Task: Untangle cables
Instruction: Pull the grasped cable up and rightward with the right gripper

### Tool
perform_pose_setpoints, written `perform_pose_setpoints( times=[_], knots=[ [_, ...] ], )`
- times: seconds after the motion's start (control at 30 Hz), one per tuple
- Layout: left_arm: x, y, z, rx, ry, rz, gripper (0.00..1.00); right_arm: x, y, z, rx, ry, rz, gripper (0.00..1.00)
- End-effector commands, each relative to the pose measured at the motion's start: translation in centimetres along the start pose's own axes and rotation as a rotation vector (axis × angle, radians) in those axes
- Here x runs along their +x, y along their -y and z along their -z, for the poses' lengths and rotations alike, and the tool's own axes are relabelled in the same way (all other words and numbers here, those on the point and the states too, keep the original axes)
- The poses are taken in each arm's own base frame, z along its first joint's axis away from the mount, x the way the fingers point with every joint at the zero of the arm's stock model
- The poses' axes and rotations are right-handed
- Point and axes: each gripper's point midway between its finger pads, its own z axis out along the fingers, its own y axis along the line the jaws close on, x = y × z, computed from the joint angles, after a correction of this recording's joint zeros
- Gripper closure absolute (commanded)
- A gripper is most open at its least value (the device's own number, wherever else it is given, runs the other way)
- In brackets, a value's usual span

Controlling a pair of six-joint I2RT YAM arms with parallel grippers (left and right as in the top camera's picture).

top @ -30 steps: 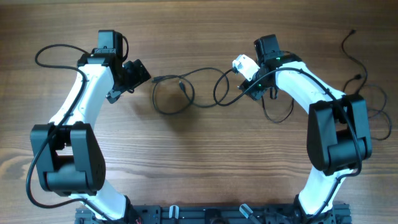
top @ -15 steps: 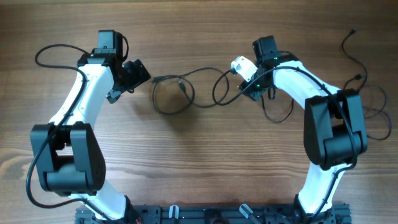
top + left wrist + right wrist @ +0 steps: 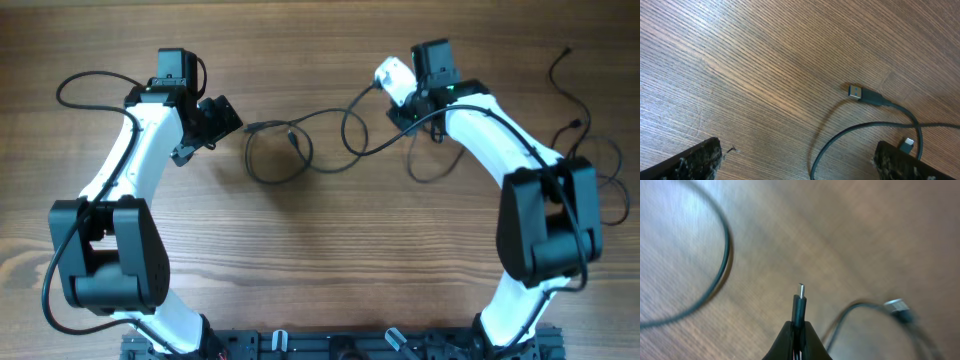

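My right gripper swings outward next, then turns and carries its plug to the right in the overhead view.
The cables [image 3: 277, 157] are thin black wires on the wooden table. One forms a loop at the centre and runs right toward my right gripper [image 3: 405, 108]. In the right wrist view that gripper [image 3: 799, 330] is shut on a black cable end whose small plug [image 3: 799, 300] sticks out past the fingertips. My left gripper [image 3: 226, 118] is open and empty just left of the loop. In the left wrist view [image 3: 800, 165], a USB plug [image 3: 860, 93], a curved wire [image 3: 840, 137] and a small plug [image 3: 907, 144] lie between and beyond its fingers.
More thin black wire [image 3: 590, 150] lies at the far right beside the right arm, with one end near the top right corner [image 3: 565, 50]. A thicker black cord [image 3: 80, 85] loops off the left arm.
My right gripper has moved toward the far edge with the cable end in it, drawing that cable's loop along. The left arm has not moved.
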Motion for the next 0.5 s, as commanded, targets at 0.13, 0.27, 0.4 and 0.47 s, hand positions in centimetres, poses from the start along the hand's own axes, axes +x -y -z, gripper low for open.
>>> perform_pose_setpoints(
  times=[0.13,0.27,0.4,0.47],
  knots=[
    [-0.1,-0.4,-0.3,-0.019,0.003,0.015,0.0,-3.8,4.3,2.3,0.171,0.149,-0.287,0.96],
    [-0.1,-0.4,-0.3,-0.019,0.003,0.015,0.0,-4.0,7.8,3.3,0.336,0.22,-0.627,0.96],
    [-0.1,-0.4,-0.3,-0.019,0.003,0.015,0.0,-3.2,10.3,3.9,0.347,0.307,-0.963,0.96],
    [-0.1,-0.4,-0.3,-0.019,0.003,0.015,0.0,-1.8,11.5,4.1,0.349,0.324,-1.149,0.96]
  ],
)
